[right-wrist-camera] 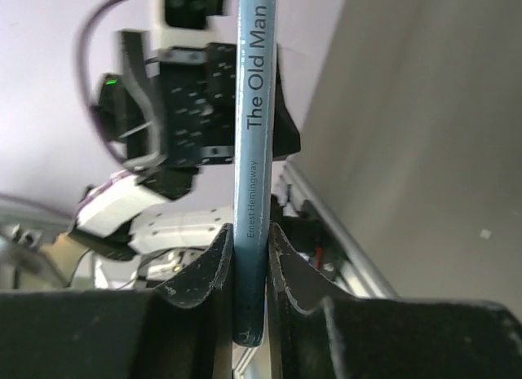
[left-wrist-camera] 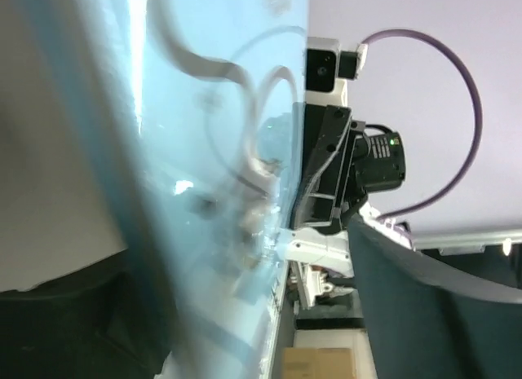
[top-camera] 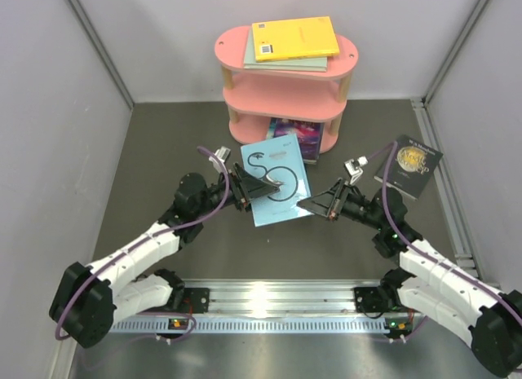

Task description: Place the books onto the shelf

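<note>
The shelf's middle board [top-camera: 303,101] is empty, so I will next carry the light blue book in my right gripper outward to the pink shelf [top-camera: 236,46] and let go of it on that board.
The light blue book with a dark grey swirl [top-camera: 281,204] hangs above the table in front of the pink shelf [top-camera: 236,46]. My right gripper [top-camera: 316,204] is shut on it, and in the right wrist view its fingertips [right-wrist-camera: 214,261] pinch the book's spine [right-wrist-camera: 253,110]. My left gripper [top-camera: 247,187] is at the book's left edge. In the left wrist view the cover [left-wrist-camera: 188,151] lies against one finger, and a wide gap separates it from the other finger [left-wrist-camera: 432,314]. A yellow book [top-camera: 295,37] lies on a grey-green one [top-camera: 281,65] on the top board. A purple book [top-camera: 298,138] sits on the bottom tier.
A black book with a gold emblem [top-camera: 412,167] lies on the table to the right, near the right wall. An aluminium rail [top-camera: 269,301] runs along the near edge between the arm bases. Grey walls enclose the left, right and back.
</note>
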